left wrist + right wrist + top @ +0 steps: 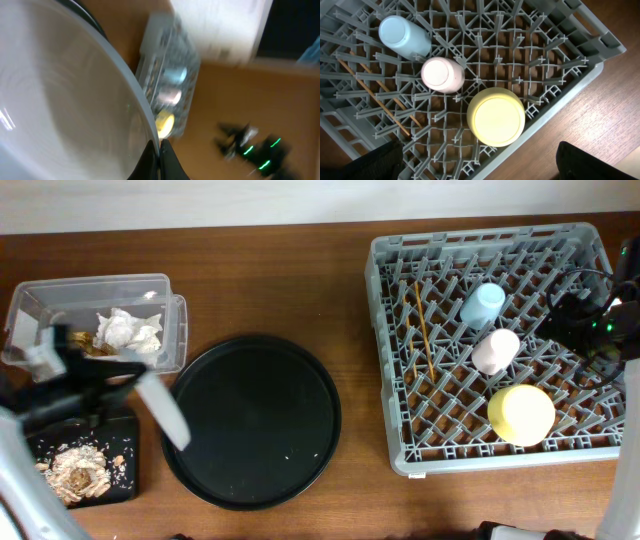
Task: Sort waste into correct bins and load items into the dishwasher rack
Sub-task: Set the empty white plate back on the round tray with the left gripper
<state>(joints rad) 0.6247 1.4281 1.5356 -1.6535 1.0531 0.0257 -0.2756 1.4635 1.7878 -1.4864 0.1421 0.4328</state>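
Observation:
My left gripper should next swing across and down to the round black tray's clear middle (pixel 262 420), to its right in the overhead view, and let go of the plate (pixel 163 410) there.
My left gripper (pixel 128 373) is shut on the rim of the round grey-white plate (pixel 163 410), which is held edge-on and tilted next to the shallow black tray (pixel 128 480). That tray holds pale beige crumbs (pixel 82 470). In the left wrist view the plate (pixel 60 100) fills the left side, with the jaws (pixel 160 152) pinching its rim. The clear box (pixel 60 290) holds white tissues (pixel 128 330). The dishwasher rack (pixel 390 360) holds the chopsticks (pixel 422 330), light-blue cup (pixel 483 304), pink cup (pixel 496 350) and upturned yellow bowl (pixel 521 414). My right gripper (pixel 480 167) is open and empty above the rack's edge.
A large round black tray (pixel 252 420) with a few specks lies between the bins and the rack. The right arm (pixel 600 320) hovers over the rack's right side. The wooden table's far edge runs along the top.

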